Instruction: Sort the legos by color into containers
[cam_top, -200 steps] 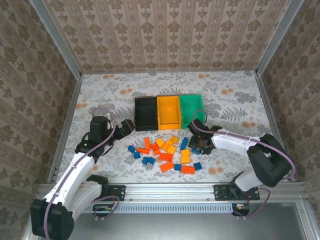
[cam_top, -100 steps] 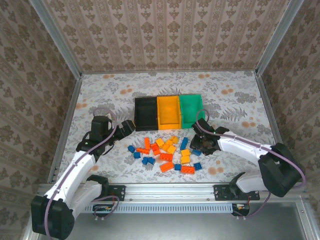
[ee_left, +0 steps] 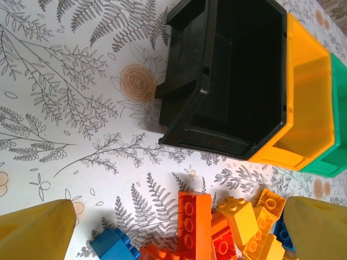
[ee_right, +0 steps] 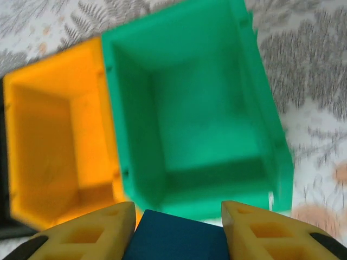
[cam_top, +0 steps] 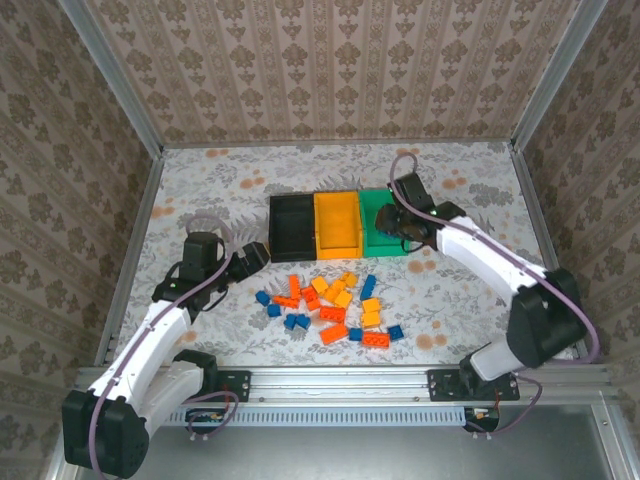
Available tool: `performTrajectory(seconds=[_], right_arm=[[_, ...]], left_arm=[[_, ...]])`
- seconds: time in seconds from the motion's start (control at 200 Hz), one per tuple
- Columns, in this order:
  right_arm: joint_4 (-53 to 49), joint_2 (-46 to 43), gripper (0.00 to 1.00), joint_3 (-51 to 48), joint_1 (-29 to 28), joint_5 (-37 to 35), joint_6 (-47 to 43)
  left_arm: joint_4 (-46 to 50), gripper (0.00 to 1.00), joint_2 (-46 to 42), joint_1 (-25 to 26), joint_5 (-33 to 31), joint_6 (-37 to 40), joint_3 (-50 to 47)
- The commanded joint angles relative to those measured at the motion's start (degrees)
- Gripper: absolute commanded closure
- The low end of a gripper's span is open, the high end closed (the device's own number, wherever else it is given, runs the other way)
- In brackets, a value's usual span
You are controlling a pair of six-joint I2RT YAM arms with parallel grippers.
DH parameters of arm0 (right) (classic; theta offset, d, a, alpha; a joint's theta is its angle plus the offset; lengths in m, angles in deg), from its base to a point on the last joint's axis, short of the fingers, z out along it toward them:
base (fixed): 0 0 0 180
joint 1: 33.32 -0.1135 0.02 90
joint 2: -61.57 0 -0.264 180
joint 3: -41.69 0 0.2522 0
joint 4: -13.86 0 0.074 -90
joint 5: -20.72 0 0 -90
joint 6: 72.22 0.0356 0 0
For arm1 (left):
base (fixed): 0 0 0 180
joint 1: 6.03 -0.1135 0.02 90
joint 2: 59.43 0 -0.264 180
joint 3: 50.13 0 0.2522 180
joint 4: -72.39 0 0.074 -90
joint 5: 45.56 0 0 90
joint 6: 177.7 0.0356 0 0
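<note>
The blue lego point(ee_right: 173, 238) still hangs high above the green bin, so my right gripper should next move outward and down toward the bin's empty bottom to release it.
Three joined bins stand mid-table: black point(cam_top: 291, 225), yellow-orange point(cam_top: 336, 222) and green point(cam_top: 385, 211). Blue, orange-red and yellow legos point(cam_top: 332, 305) lie scattered in front of them. My right gripper point(cam_top: 393, 222) hovers over the green bin point(ee_right: 190, 119), shut on a blue lego point(ee_right: 173, 238) held between its yellow fingers. My left gripper point(cam_top: 252, 254) hangs open low over the left end of the pile, near the black bin's front corner. Between its spread fingers lie an orange-red brick point(ee_left: 194, 222), a yellow brick point(ee_left: 237, 214) and a blue brick point(ee_left: 111, 246).
The floral table cover point(cam_top: 200, 190) stretches bare to the left of and behind the bins. Metal rails point(cam_top: 130, 260) and patterned walls fence the table on three sides. The arm bases sit on the near rail point(cam_top: 340, 385).
My right gripper closed on a blue lego at the pile's right side, lifted it and carried it back over the green bin. The left arm barely moved.
</note>
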Motion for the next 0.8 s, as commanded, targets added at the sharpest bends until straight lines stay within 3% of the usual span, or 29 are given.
performTrajectory(seconds=[0.0, 0.17, 0.31, 0.4, 0.59, 0.7, 0.795], right_arm=[[3.08, 6.1, 0.66, 4.3, 0.74, -5.35, -4.41], [2.9, 13.95, 0.6, 10.47, 1.0, -7.95, -4.96], [2.89, 16.86, 0.43, 11.91, 1.11, -7.84, -3.77], [3.01, 16.79, 0.36, 11.77, 1.1, -7.53, -3.18], [3.99, 11.68, 0.31, 8.39, 1.11, -6.55, -2.86], [4.91, 7.42, 0.32, 4.38, 0.98, -4.61, -2.04], [6.29, 3.62, 0.32, -0.15, 0.66, -3.63, -1.19]], left_arm=[[1.95, 0.01, -0.86, -0.2, -0.4, 1.0, 0.64], [2.43, 0.01, -1.24, -0.2, -0.83, 1.27, -0.26], [3.08, 0.01, -1.15, -0.19, -1.53, 1.98, -0.35], [3.28, 0.01, -0.94, -0.21, -1.56, 2.91, -0.02], [4.28, 0.08, 1.92, 0.56, -0.85, 6.2, 1.88], [4.65, 0.1, 5.52, 4.24, -2.39, 8.3, 3.81], [4.35, 0.14, 10.46, 10.87, -6.94, 10.03, 6.39]])
